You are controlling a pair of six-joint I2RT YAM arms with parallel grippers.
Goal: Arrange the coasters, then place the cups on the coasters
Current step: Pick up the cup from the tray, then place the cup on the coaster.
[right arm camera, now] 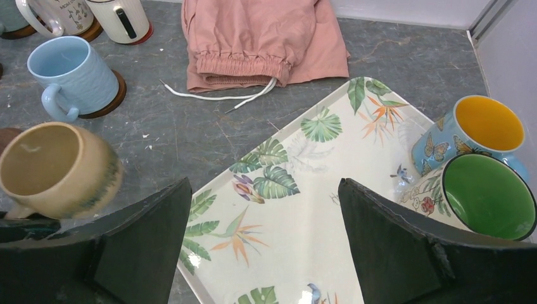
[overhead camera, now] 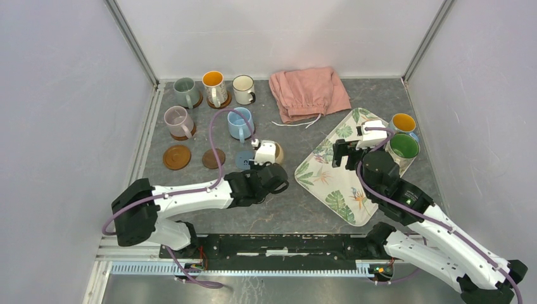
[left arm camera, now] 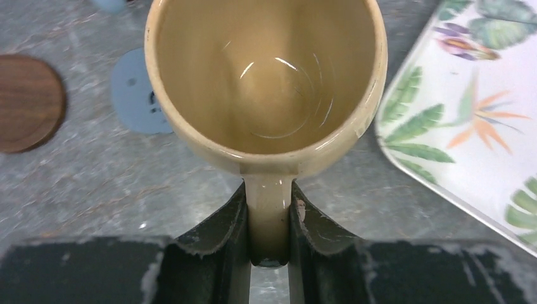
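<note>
I need to move the beige cup (overhead camera: 277,154) with my left gripper to the left in the top view, over to the bare coaster nearest the side (overhead camera: 176,157), then lower the cup and release it.
My left gripper (left arm camera: 269,206) is shut on the handle of a beige cup (left arm camera: 266,76), holding it just right of the blue coaster (left arm camera: 136,92), which the cup partly hides. In the top view the beige cup (overhead camera: 277,154) is beside the blue coaster (overhead camera: 243,159). Two bare brown coasters (overhead camera: 176,157) (overhead camera: 213,158) lie to the left. Grey-green (overhead camera: 185,92), orange-inside (overhead camera: 214,87), cream (overhead camera: 244,88), lilac (overhead camera: 178,121) and light blue (overhead camera: 240,123) cups stand on coasters. My right gripper (right arm camera: 265,187) hangs open and empty over the tray, near the orange-inside cup (right arm camera: 487,126) and green-inside cup (right arm camera: 487,196).
The leaf-patterned tray (overhead camera: 335,183) lies at an angle on the right, with the two cups at its far right corner. A pink cloth (overhead camera: 308,92) with a white drawstring lies at the back. Walls close in the table on the left, back and right.
</note>
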